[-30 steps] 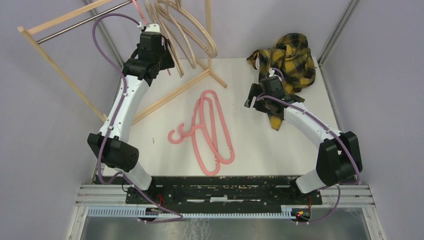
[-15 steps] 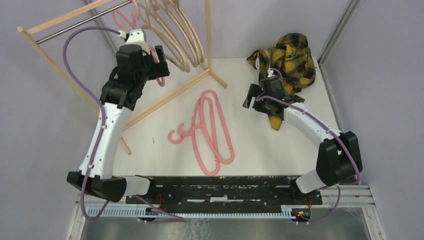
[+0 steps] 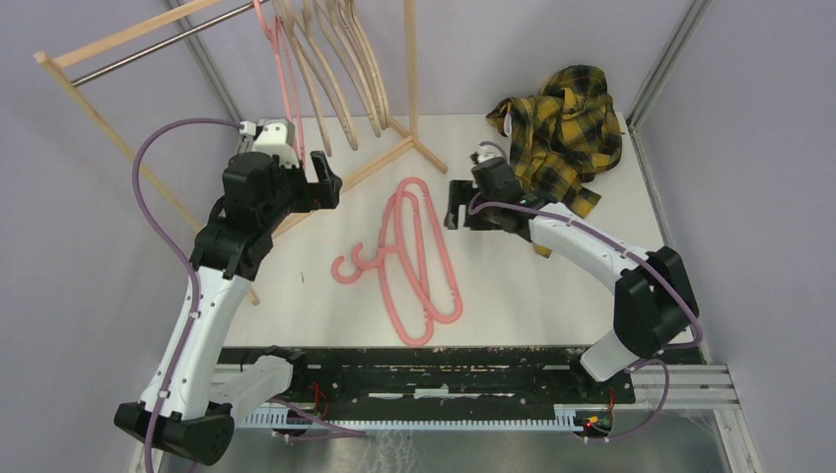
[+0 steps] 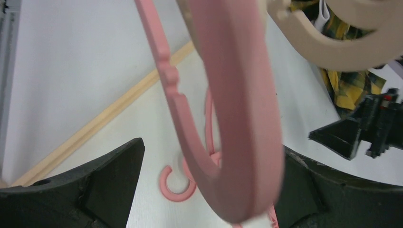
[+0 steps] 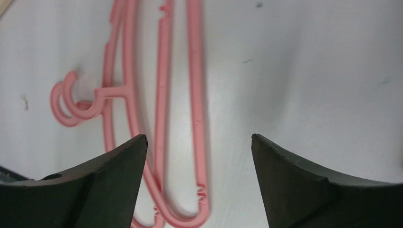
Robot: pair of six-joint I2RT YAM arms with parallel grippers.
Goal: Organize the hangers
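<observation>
The upper hanger lies on top of the other one, so next I will move my right gripper to the left in the top view and down onto the upper hanger's arm [image 3: 402, 257] [image 5: 130, 101] next to its hook.
A pink hanger [image 3: 287, 84] hangs from the rack's metal rail [image 3: 148, 51], beside several beige hangers [image 3: 340, 74]. My left gripper [image 3: 325, 179] stands open just below it. In the left wrist view, the hanger's lower loop [image 4: 237, 109] dangles between the wide-apart jaws of that gripper [image 4: 211, 145], and a beige hanger [image 4: 332, 45] shows at top right. Two pink hangers [image 3: 419, 261] lie stacked on the table. My right gripper [image 3: 453, 204] hovers open beside their top end. In the right wrist view, the stacked hangers [image 5: 161, 118] lie below the right gripper [image 5: 198, 142], with their hooks [image 5: 71, 102] to the left.
The wooden rack [image 3: 99, 108] stands at the back left, its base bar [image 3: 335, 187] running across the table near my left gripper. A yellow plaid shirt [image 3: 564, 128] is heaped at the back right, behind my right arm. Metal corner posts [image 3: 665, 59] frame the table.
My left gripper opened and drew back and down from the rail, leaving the pink hanger there; it now hangs straight. My right gripper moved left toward the pink hangers on the table.
</observation>
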